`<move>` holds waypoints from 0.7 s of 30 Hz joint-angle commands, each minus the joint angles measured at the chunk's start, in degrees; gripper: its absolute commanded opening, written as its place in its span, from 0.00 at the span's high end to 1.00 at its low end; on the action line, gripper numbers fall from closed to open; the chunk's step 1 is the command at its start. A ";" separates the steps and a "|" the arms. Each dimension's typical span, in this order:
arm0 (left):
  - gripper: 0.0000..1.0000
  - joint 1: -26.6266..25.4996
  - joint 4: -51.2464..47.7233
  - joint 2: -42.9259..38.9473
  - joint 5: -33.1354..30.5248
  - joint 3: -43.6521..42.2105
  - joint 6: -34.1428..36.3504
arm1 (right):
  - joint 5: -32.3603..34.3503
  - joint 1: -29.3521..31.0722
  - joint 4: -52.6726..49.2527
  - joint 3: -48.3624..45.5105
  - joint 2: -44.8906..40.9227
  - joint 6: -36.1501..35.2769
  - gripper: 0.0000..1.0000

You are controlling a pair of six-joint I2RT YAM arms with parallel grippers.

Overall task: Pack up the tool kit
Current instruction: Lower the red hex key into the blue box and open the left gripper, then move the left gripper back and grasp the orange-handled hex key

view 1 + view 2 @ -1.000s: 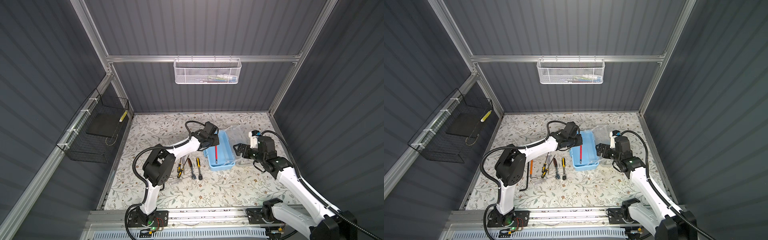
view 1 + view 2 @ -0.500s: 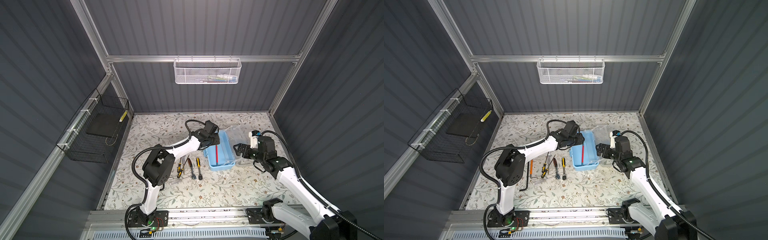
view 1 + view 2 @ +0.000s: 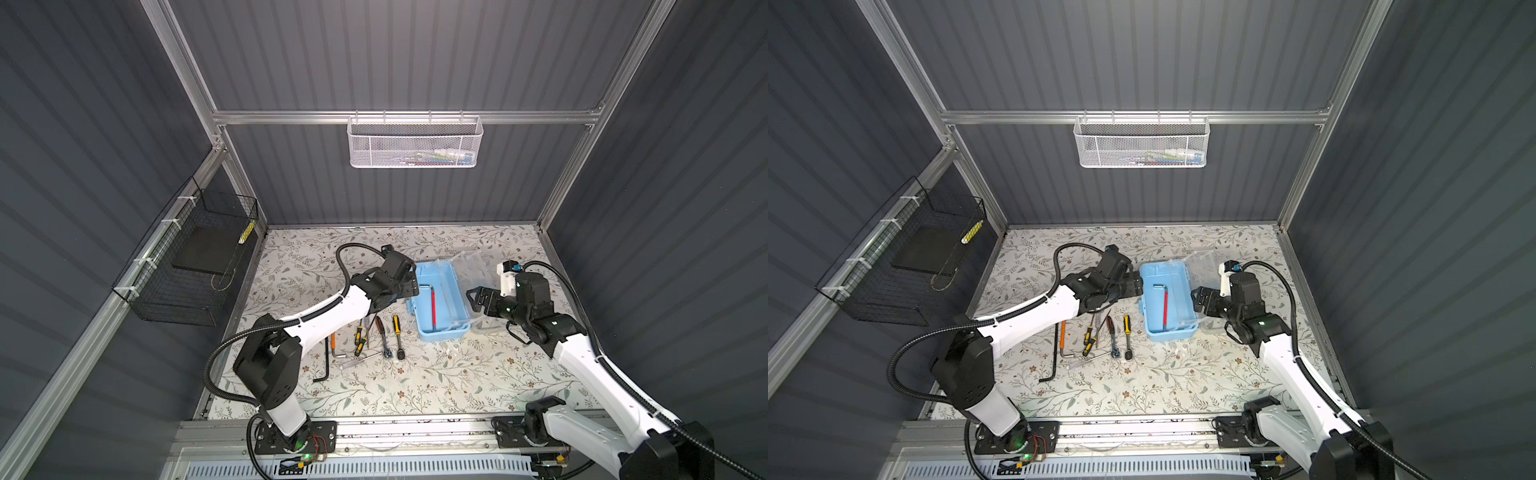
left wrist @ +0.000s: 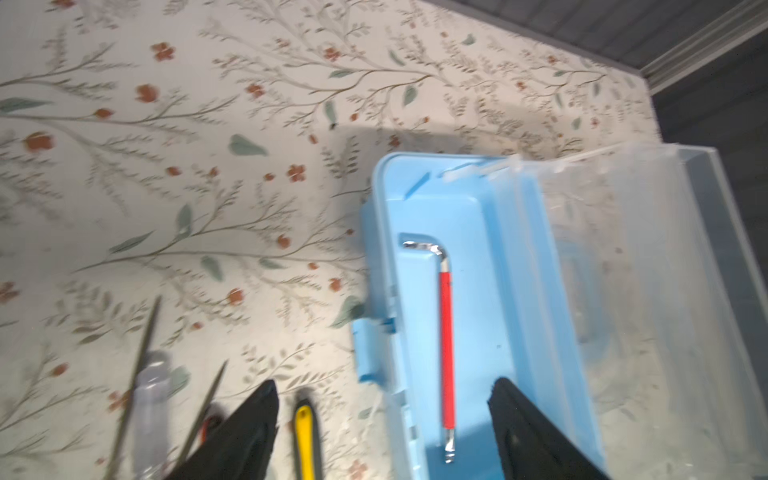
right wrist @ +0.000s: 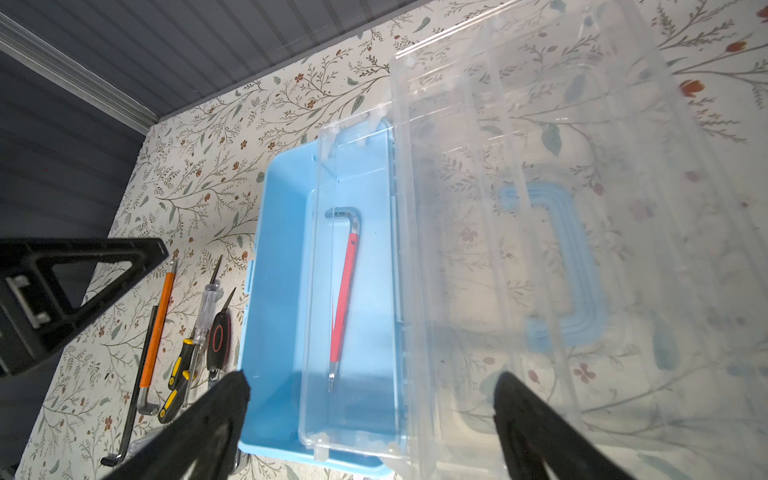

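Observation:
I will move my left gripper away from the light blue box (image 3: 1170, 332) and down past the screwdrivers onto the orange sleeve (image 3: 1062, 330), since that hex key lies unpacked.
The tool kit's light blue box (image 3: 441, 330) (image 3: 1170, 332) stands open mid-table, its clear lid (image 3: 471, 266) (image 5: 582, 166) swung out to the right. A red-sleeved hex key (image 3: 432, 305) (image 4: 446, 353) (image 5: 345, 299) lies flat inside the box. My left gripper (image 3: 411, 286) (image 4: 384, 388) hangs open over the box's left wall, holding nothing. My right gripper (image 3: 473, 297) (image 5: 372, 380) is open beside the box's right side, above the clear plastic. Several screwdrivers, ratchets and hex keys (image 3: 380, 332) (image 5: 183, 332) lie in a row left of the box.
A long black hex key (image 3: 326, 365) lies nearest the front, left of the row. A white mesh basket (image 3: 415, 143) hangs on the back wall and a black wire basket (image 3: 187, 270) on the left wall. The arms' base rail (image 3: 395, 432) runs along the front edge.
My left gripper has opened and let go of the red hex key, which now lies flat in the box. The right arm has stayed where it was.

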 commanded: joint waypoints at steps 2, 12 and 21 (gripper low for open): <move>0.19 6.20 -5.03 -6.87 -4.13 -8.64 -2.03 | -0.66 -0.11 0.68 -0.52 -0.72 0.07 0.07; 0.35 13.23 -7.08 -10.88 -3.90 -17.71 0.08 | -1.21 -0.05 1.16 -0.36 0.96 0.63 0.07; 0.49 16.27 -5.31 -8.50 -3.63 -21.69 1.62 | -1.03 -0.07 0.57 -0.28 0.95 0.64 0.07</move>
